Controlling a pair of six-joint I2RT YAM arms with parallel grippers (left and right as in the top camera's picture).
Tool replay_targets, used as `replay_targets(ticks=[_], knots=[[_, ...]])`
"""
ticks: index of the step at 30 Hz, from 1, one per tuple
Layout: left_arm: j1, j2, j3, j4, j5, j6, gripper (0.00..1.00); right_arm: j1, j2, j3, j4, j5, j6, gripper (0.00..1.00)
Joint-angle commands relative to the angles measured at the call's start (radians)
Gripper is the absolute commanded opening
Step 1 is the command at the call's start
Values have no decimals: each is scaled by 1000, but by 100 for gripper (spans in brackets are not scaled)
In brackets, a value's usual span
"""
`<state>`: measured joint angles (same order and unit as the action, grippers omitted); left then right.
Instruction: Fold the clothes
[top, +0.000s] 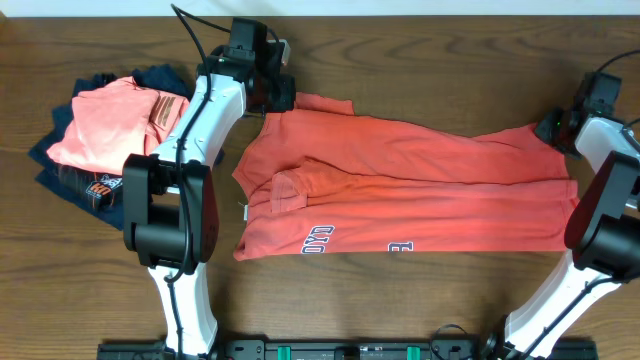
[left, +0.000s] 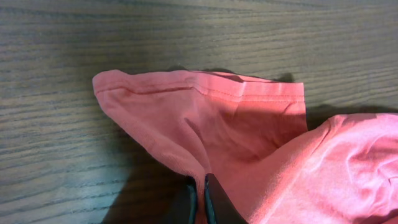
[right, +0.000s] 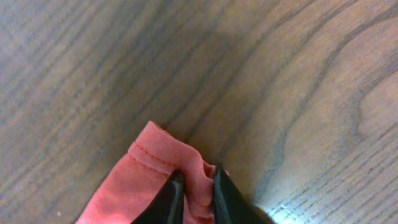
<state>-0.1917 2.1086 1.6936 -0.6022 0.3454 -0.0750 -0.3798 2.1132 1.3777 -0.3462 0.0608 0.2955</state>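
Note:
The shirt's far half is still unfolded. My left gripper will pull the pinched sleeve back over the shirt's near corner beside the lettering and let go of it.
The coral-red T-shirt lies spread across the middle of the table, folded lengthwise, with white navy-outlined lettering along its near edge. My left gripper is shut on the shirt's far left part, at the sleeve; its fingertips pinch the cloth. My right gripper is shut on the shirt's far right corner, and its fingertips clamp a bunched hem.
A paler salmon-pink folded shirt rests on a navy-blue garment at the table's left. The brown wooden table extends toward the front edge.

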Motion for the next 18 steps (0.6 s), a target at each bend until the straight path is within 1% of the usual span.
replay_targets(ticks=[1,5,7,8,9,10,14,18], knots=[[5,3,8,-4,12,-2,6,3,24,13,-9,10,3,25],[5,3,8,-7,12,-2,6,3,24,13,-10,10,3,28],[5,3,8,-11,11,-2,6,3,24,13,-12,10,3,28],[5,3,8,-12,9,-2,6,3,24,13,-11,10,3,22],[5,3,8,-13,9,-2,6,3,24,14,-11,10,3,13],[5,3,8,-13,9,-2,6,3,24,13,-11,10,3,1],[5,3,8,-15,9,-2,6,3,17,24,-34,10,-8,1],[8,-16,8,-43,10,-2,6,-12,-28,96,-165,18,-12,1]])
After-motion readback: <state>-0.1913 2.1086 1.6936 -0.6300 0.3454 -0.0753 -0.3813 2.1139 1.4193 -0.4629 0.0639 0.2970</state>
